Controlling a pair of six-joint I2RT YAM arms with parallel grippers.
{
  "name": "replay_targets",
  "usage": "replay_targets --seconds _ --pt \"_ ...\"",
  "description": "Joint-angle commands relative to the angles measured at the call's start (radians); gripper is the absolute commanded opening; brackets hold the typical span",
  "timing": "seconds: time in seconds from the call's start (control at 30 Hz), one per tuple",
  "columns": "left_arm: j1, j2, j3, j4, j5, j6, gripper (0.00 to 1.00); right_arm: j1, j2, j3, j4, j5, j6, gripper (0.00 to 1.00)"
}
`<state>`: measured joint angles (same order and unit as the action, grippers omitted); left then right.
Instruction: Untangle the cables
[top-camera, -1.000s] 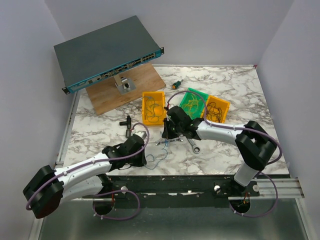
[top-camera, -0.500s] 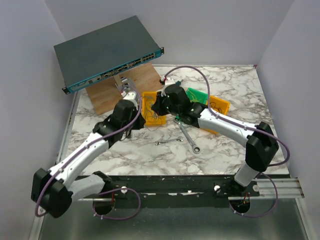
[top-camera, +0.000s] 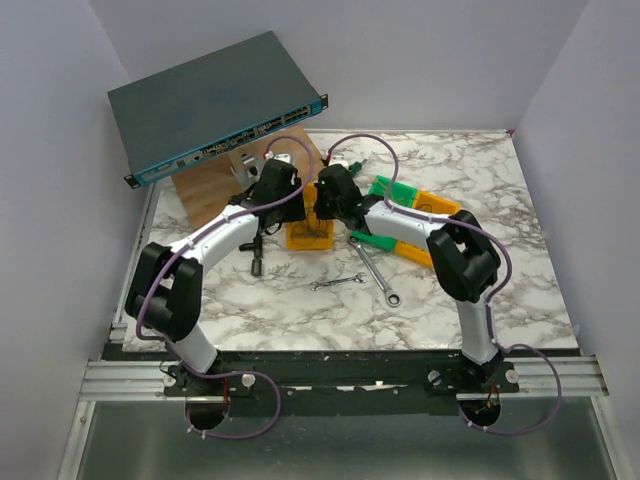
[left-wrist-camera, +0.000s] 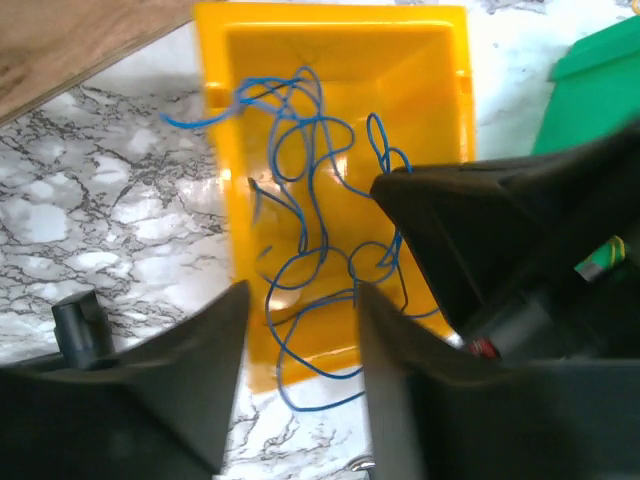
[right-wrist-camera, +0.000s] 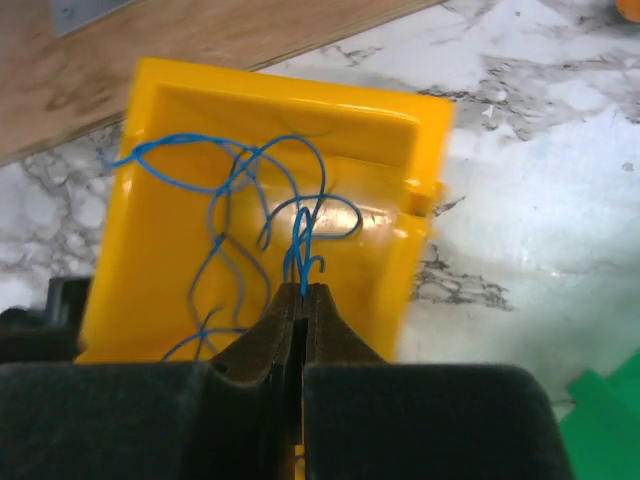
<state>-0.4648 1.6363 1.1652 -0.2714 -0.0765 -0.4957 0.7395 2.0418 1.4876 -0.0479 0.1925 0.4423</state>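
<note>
My right gripper stays over the yellow bin (top-camera: 321, 218), on that bin's side by the green bin. Its fingers open next so the piece of blue cable drops inside.
The cables are thin blue wires (left-wrist-camera: 322, 120) lying tangled inside a yellow bin (top-camera: 300, 240) at the back middle of the table. In the right wrist view my right gripper (right-wrist-camera: 303, 288) is shut on a blue strand (right-wrist-camera: 302, 235) that rises out of the bin (right-wrist-camera: 150, 250). My left gripper (left-wrist-camera: 302, 300) hovers over the bin's near edge (left-wrist-camera: 240, 230), open. A blue loop hangs over that edge between its fingers, and I cannot tell whether it touches them. The two grippers (top-camera: 290, 205) (top-camera: 325, 200) are close together above the bin.
A green bin (top-camera: 395, 188) and an orange bin (top-camera: 445, 207) stand right of the yellow one. Two silver wrenches (top-camera: 378, 272) (top-camera: 337, 284) lie mid-table. A black tool (top-camera: 256, 262) lies left of them. A wooden board (top-camera: 215, 195) and a network switch (top-camera: 215, 105) sit at the back left.
Both arms swung from the table's front to the yellow bin at the back, carrying the blue cable. The left gripper then opened; the right stayed shut.
</note>
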Motion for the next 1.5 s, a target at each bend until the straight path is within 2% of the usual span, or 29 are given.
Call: replay_targets --seconds 0.0,0.03,0.17,0.27,0.33,0.4,0.47,0.5,0.6,0.63,0.7,0.77,1.13,1.23,1.33,1.47 --pt "0.000 -0.079 -0.001 0.030 -0.022 0.020 0.57 -0.011 0.062 0.072 0.004 0.030 0.017 0.01" --pt "0.001 -0.104 -0.013 0.024 -0.026 0.020 0.60 -0.011 0.076 0.088 -0.009 0.038 0.010 0.01" --pt "0.000 -0.213 -0.049 -0.010 -0.026 0.032 0.62 -0.006 0.139 0.171 -0.098 0.026 -0.022 0.01" --pt "0.004 -0.301 -0.079 -0.039 -0.026 0.040 0.63 0.011 0.191 0.261 -0.204 0.096 -0.039 0.02" --pt "0.010 -0.360 -0.114 -0.043 -0.022 0.040 0.65 0.011 0.182 0.263 -0.225 0.097 -0.036 0.11" --pt "0.024 -0.417 -0.151 -0.042 -0.013 0.033 0.66 0.012 0.131 0.220 -0.200 0.079 -0.038 0.25" --pt "0.036 -0.481 -0.199 -0.033 -0.011 0.027 0.70 0.012 0.069 0.183 -0.182 0.069 -0.047 0.33" --pt "0.040 -0.510 -0.225 -0.022 -0.012 0.024 0.75 0.012 0.045 0.174 -0.188 0.066 -0.049 0.37" --pt "0.048 -0.621 -0.320 0.022 -0.001 0.011 0.95 0.012 -0.056 0.123 -0.191 0.059 -0.059 0.54" --pt "0.049 -0.659 -0.351 0.036 0.000 0.008 0.99 0.012 -0.091 0.094 -0.184 0.058 -0.059 0.61" --pt "0.050 -0.725 -0.405 0.047 -0.011 0.000 0.99 0.012 -0.175 0.028 -0.164 0.046 -0.060 0.73" --pt "0.052 -0.782 -0.446 0.049 -0.017 -0.005 0.99 0.011 -0.252 -0.035 -0.159 0.033 -0.061 0.80" --pt "0.054 -1.060 -0.650 0.103 -0.030 0.030 0.99 0.009 -0.767 -0.534 0.018 0.136 -0.118 0.83" --pt "0.053 -1.091 -0.674 0.086 -0.003 0.034 0.99 0.008 -0.878 -0.620 -0.034 0.146 -0.083 0.83" --pt "0.052 -1.095 -0.705 0.076 0.063 -0.032 0.99 0.005 -0.939 -0.689 -0.144 0.178 0.008 0.81" --pt "0.051 -1.056 -0.821 0.224 0.208 -0.154 0.95 -0.006 -0.968 -0.812 -0.176 0.167 0.117 0.80"
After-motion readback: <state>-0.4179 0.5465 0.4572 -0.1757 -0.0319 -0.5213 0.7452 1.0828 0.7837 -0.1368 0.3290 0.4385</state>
